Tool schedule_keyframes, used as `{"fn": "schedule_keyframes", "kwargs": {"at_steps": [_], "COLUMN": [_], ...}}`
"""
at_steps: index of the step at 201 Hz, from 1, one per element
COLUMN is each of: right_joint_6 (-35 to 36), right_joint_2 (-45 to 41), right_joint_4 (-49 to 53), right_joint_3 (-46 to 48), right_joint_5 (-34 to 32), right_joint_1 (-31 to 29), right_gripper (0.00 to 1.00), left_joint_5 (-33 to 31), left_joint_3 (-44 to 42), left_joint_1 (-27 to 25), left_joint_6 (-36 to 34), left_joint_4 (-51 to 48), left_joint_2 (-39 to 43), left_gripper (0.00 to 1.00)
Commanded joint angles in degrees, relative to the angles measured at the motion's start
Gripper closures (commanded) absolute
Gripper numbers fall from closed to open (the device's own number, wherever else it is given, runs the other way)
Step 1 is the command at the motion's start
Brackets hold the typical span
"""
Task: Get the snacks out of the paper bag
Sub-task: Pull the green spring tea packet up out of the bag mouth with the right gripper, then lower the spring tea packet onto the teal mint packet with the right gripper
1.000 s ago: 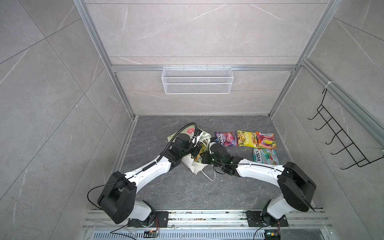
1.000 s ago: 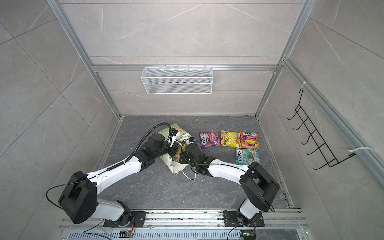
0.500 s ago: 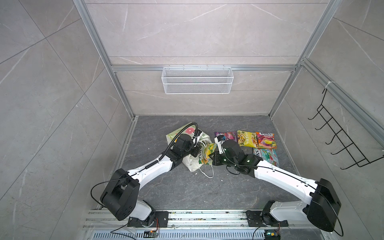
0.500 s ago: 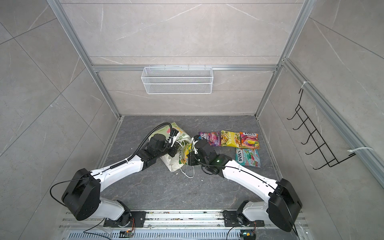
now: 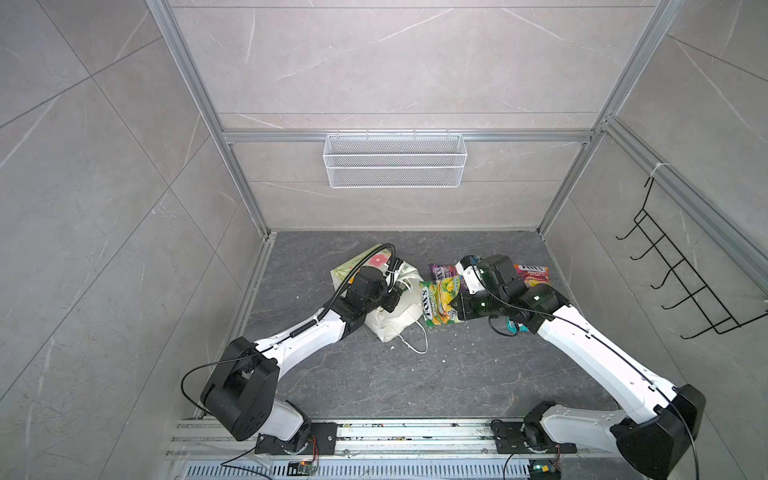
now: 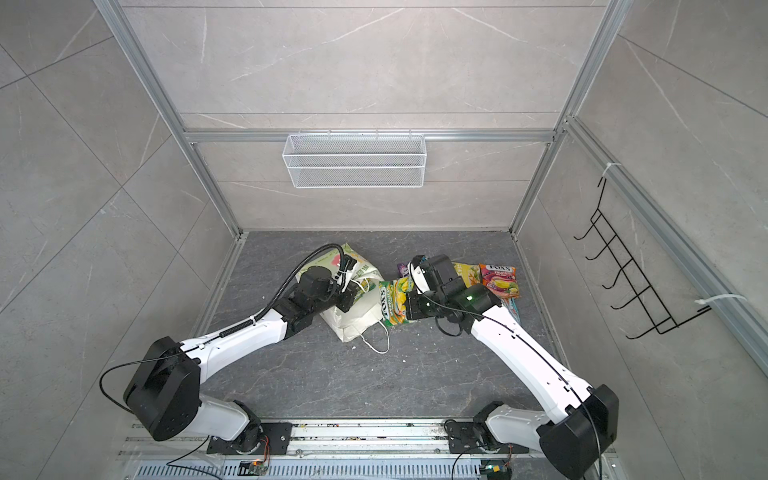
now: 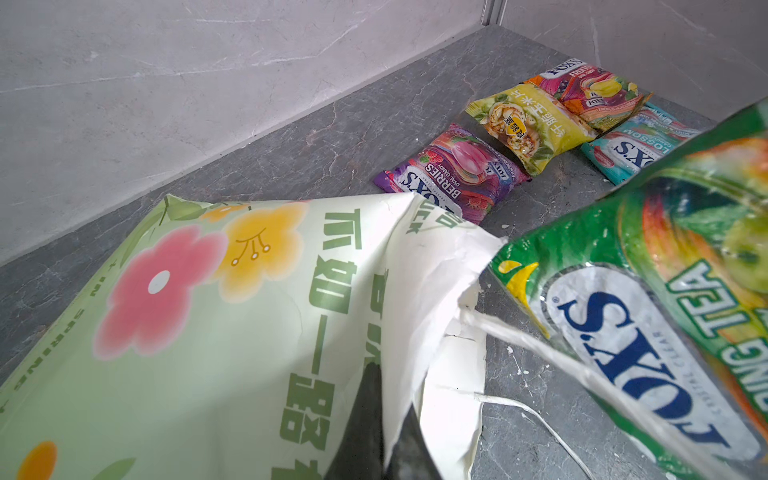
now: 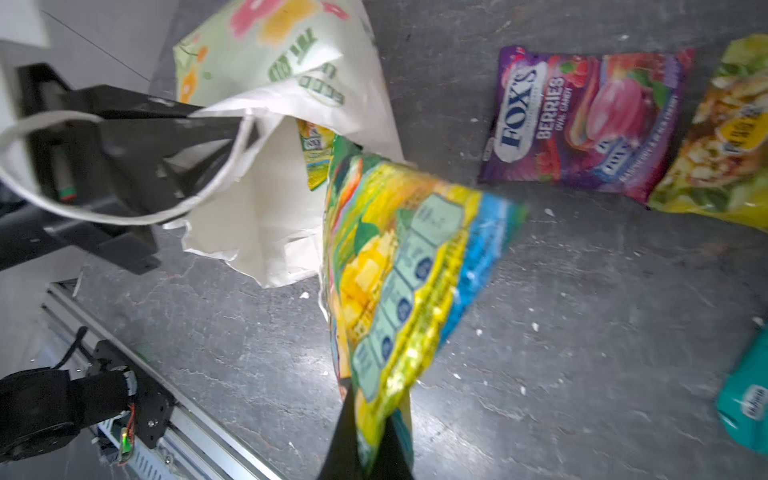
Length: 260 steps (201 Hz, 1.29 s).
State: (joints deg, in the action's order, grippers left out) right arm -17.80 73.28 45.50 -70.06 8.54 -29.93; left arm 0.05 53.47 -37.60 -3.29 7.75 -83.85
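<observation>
The FOX'S packet goes away from the bag's opening and down in my right gripper next for release, since free floor (image 5: 485,325) (image 8: 632,340) beside the teal snack lies below it.
The white paper bag (image 5: 395,318) (image 6: 359,311) lies on its side with its mouth facing right. My left gripper (image 7: 390,399) (image 5: 395,297) is shut on the bag's upper edge and holds the mouth open. My right gripper (image 8: 372,419) (image 5: 455,307) is shut on a green-yellow FOX'S packet (image 5: 439,301) (image 8: 399,270), which hangs just outside the mouth. Another green-yellow packet (image 8: 316,153) shows inside the bag. On the floor to the right lie the purple (image 7: 453,174), yellow-green (image 7: 528,124), red-pink (image 7: 594,91) and teal (image 7: 640,149) snacks.
A white wire mesh basket (image 5: 395,166) hangs on the back wall. On the right wall is a black hook rack (image 5: 681,282). One cord handle (image 5: 415,340) trails on the floor in front of the bag. The arms' base rail (image 5: 374,432) runs along the front edge.
My right gripper has pulled back to the right out of the bag's mouth, bringing the green-yellow packet with it. The left gripper has stayed on the bag's edge.
</observation>
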Motion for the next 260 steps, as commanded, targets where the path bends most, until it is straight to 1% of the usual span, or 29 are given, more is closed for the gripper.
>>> {"fn": "schedule_keyframes", "kwargs": {"at_steps": [1, 17, 53, 89, 111, 125, 151, 169, 198, 212, 234, 260], "right_joint_6": [3.64, 4.64, 5.61, 7.67, 8.06, 9.02, 8.76, 8.98, 7.32, 7.48, 6.38, 6.11], "right_joint_2": [3.47, 6.47, 10.16, 14.22, 15.51, 16.49, 18.39, 19.89, 21.72, 22.72, 24.12, 26.31], "right_joint_4": [7.5, 9.84, 8.31, 7.78, 7.9, 9.21, 10.84, 10.76, 10.77, 10.71, 10.82, 10.55], "right_joint_3": [-3.06, -4.07, -3.57, -3.25, -2.77, -2.95, -3.2, -3.2, -3.43, -3.78, -4.36, -5.41], "right_joint_5": [-2.0, -3.26, 0.33, 2.3, -1.29, -2.21, -9.22, -9.81, -14.1, -14.79, -17.85, -19.11], "right_joint_1": [2.96, 5.29, 10.39, 13.28, 13.83, 14.35, 14.43, 14.38, 14.38, 14.4, 14.39, 14.39], "right_gripper": [1.0, 1.0, 1.0, 1.0, 1.0, 1.0, 1.0, 1.0, 1.0, 1.0, 1.0, 0.98], "left_joint_5": [0.14, -0.48, -0.05, 0.44, -0.05, 0.14, 0.76, 0.34, 1.14, 0.9, 1.04, 1.14], "left_joint_3": [1.91, 1.45, 0.99, 0.63, -0.27, -0.21, -0.56, -0.86, -0.28, -0.7, -0.57, -0.78], "left_joint_1": [0.25, 0.21, 0.25, 0.25, 0.24, 0.2, 0.24, 0.25, 0.23, 0.25, 0.21, 0.21], "left_joint_6": [-0.85, -1.15, -1.71, -1.21, -1.37, -0.94, -0.66, -0.64, -0.57, -0.56, -0.45, -0.45], "left_joint_4": [-0.06, 0.06, -0.24, -0.62, -0.01, -0.3, -0.11, 0.52, -0.08, 0.42, 0.39, 0.89], "left_joint_2": [1.0, 1.62, 2.2, 3.23, 3.78, 4.01, 4.58, 4.41, 4.23, 4.14, 3.9, 3.61], "left_gripper": [1.0, 1.0, 1.0, 1.0, 1.0, 1.0, 1.0, 1.0, 1.0, 1.0, 1.0, 1.0]}}
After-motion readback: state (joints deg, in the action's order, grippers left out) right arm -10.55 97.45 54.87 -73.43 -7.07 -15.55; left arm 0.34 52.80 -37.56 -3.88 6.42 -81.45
